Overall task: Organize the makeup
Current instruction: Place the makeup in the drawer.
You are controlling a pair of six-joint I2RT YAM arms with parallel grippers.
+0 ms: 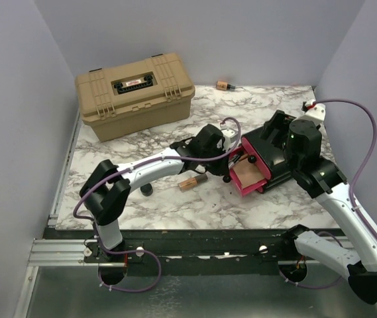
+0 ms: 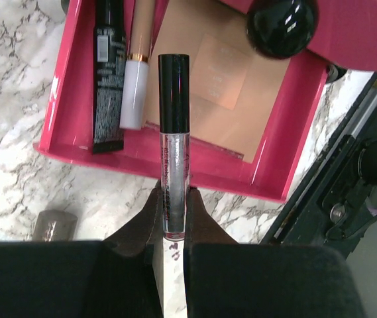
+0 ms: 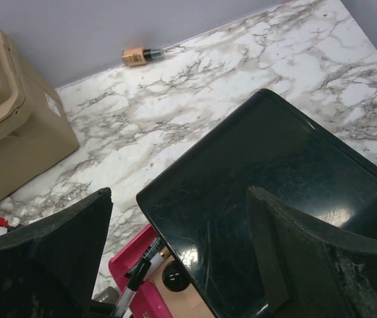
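The clear end of the tube hangs outside the drawer's front rim, so my left gripper will next move the tube toward the black box [image 1: 274, 149], over the compact [image 2: 224, 93].
My left gripper [image 2: 173, 199] is shut on a slim clear tube with a black cap [image 2: 173, 132] and holds it over the front rim of an open pink drawer [image 2: 175, 165]. In the drawer lie a black tube [image 2: 108, 73], a white-capped peach tube [image 2: 135, 86] and a flat copper-pink compact [image 2: 224, 93]. The drawer belongs to the black box [image 1: 274, 149]. My right gripper [image 3: 181, 252] is open above the box top [image 3: 274, 199], one finger on each side. A copper lipstick tube [image 1: 191, 183] lies on the table beside the left arm.
A tan toolbox [image 1: 135, 93] stands at the back left. A small orange tube [image 1: 223, 85] lies by the back wall. A black round knob [image 2: 282, 25] sits on the pink front above the open drawer. A small dark round object [image 1: 147, 190] lies near the left forearm.
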